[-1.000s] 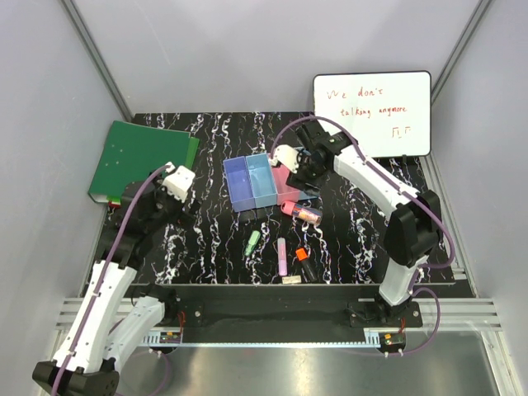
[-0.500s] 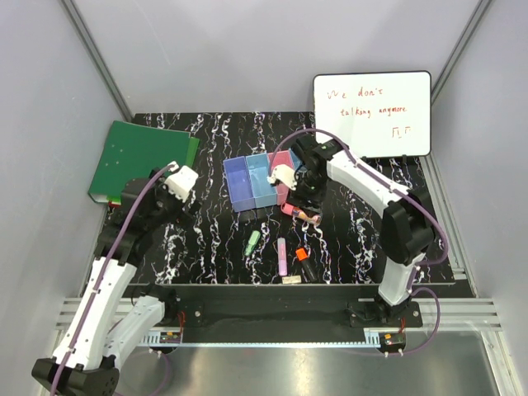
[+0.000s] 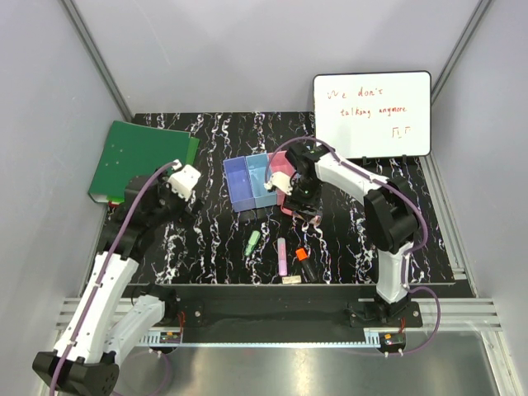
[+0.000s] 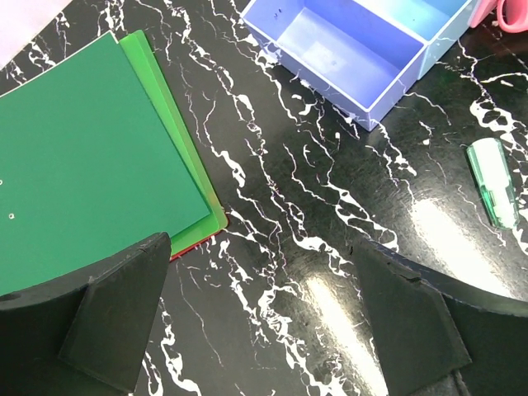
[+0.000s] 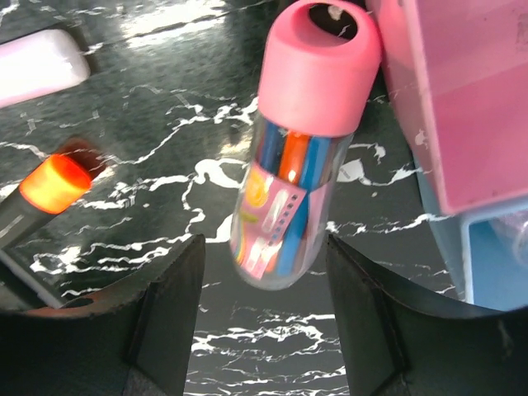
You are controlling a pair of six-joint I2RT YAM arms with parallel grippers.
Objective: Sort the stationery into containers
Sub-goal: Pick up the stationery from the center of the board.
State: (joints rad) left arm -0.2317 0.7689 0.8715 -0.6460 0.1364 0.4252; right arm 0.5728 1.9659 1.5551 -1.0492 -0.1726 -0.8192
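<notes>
Next, my left gripper turns and shifts to the right in the top view, onto the tube's pink cap [image 3: 286, 209] [image 4: 515, 18], because my right gripper straddles only the tube's clear end.
The pink-capped tube [image 5: 297, 157] lies on the black marbled table against the pink bin [image 5: 462, 107]. My right gripper [image 5: 264, 247] is open, low over the tube's clear end, one finger on each side, not touching it. From above, the right gripper [image 3: 301, 202] is at the near right corner of the row of bins [image 3: 247, 186]. The green highlighter [image 3: 252, 242], pink highlighter [image 3: 282, 256], orange-capped marker [image 3: 305, 262] and beige eraser [image 3: 290, 280] lie nearer the front. My left gripper [image 4: 264, 280] is open and empty over bare table, left of the blue bin [image 4: 330, 49].
The green binder [image 3: 140, 158] lies at the back left, its corner close to my left gripper. The whiteboard [image 3: 371, 114] leans at the back right. The green highlighter [image 4: 493, 181] shows at the right of the left wrist view.
My right gripper has moved from over the bins toward the front and down around the pink-capped tube. The left arm has barely shifted.
</notes>
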